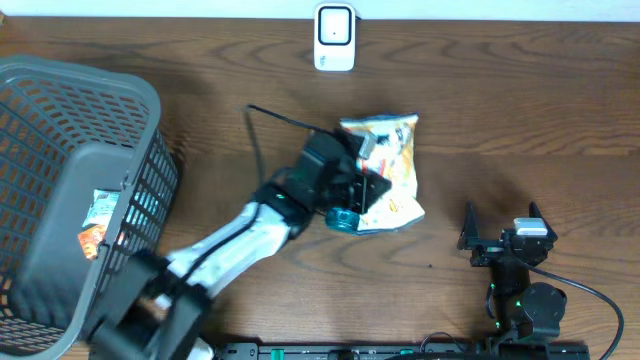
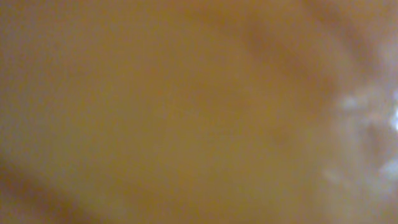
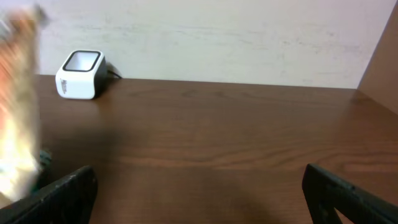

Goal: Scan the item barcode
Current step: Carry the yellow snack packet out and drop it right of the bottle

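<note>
My left gripper should lower the bag toward the wood next, and slightly toward the basket.
A crinkled yellow and white snack bag (image 1: 397, 150) is at mid-table, below the white barcode scanner (image 1: 334, 38) that stands at the far edge. My left gripper (image 1: 366, 172) reaches in from the lower left and is shut on the bag's left side. The left wrist view is filled by a blurred yellow-orange surface (image 2: 186, 112), the bag pressed close to the lens, and its fingers are hidden. My right gripper (image 1: 501, 220) rests at the lower right, open and holding nothing. Its view shows the scanner (image 3: 79, 74) at the far left and the bag's blurred edge (image 3: 15, 106).
A grey plastic basket (image 1: 60, 120) fills the left side with another packet (image 1: 100, 215) inside. A black cable (image 1: 275, 118) loops from the left arm to its gripper. A pale wall (image 3: 217, 37) backs the table.
</note>
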### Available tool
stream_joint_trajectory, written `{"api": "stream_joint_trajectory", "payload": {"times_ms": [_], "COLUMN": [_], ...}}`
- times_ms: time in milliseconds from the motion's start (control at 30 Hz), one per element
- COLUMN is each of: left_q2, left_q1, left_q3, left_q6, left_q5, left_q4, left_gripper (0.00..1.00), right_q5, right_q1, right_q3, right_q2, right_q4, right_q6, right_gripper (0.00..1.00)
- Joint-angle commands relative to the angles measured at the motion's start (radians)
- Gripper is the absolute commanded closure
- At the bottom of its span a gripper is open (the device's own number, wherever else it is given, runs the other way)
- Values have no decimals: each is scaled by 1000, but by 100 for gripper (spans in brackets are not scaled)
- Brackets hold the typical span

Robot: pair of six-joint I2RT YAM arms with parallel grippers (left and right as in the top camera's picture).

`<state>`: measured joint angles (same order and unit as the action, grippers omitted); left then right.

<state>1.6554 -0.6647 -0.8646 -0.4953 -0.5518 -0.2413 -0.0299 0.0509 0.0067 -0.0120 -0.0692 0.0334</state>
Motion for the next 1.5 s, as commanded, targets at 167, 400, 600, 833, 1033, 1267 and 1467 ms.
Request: {"api": "stream_joint_trajectory", "payload": {"times_ms": [167, 400, 600, 833, 1033, 1267, 1467], "left_q2": [155, 214, 222, 222, 222, 222, 202], "left_q1": [-21, -19, 18, 105, 116, 71, 56], "left_q3": [-25, -25, -25, -25, -44, -106, -166], "left_q6": [45, 84, 84, 95, 110, 224, 228], "left_q5": [26, 107, 192, 188, 127, 66, 108], "left_q4": [-123, -124, -110, -64, -53, 75, 215], "left_gripper": [92, 92, 88, 88, 79, 49, 2], "right_q5": [1, 1, 1, 1, 1, 1, 1], "right_q1": [-4, -4, -4, -4, -4, -4, -4], "right_q3": [-1, -1, -1, -1, -1, -1, -1], "right_q2": [5, 5, 5, 5, 5, 5, 5], "right_q4": [-3, -3, -3, -3, -3, -3, -3], "right_q6": [5, 5, 5, 5, 5, 5, 5], "right_gripper": [1, 1, 1, 1, 1, 1, 1]}}
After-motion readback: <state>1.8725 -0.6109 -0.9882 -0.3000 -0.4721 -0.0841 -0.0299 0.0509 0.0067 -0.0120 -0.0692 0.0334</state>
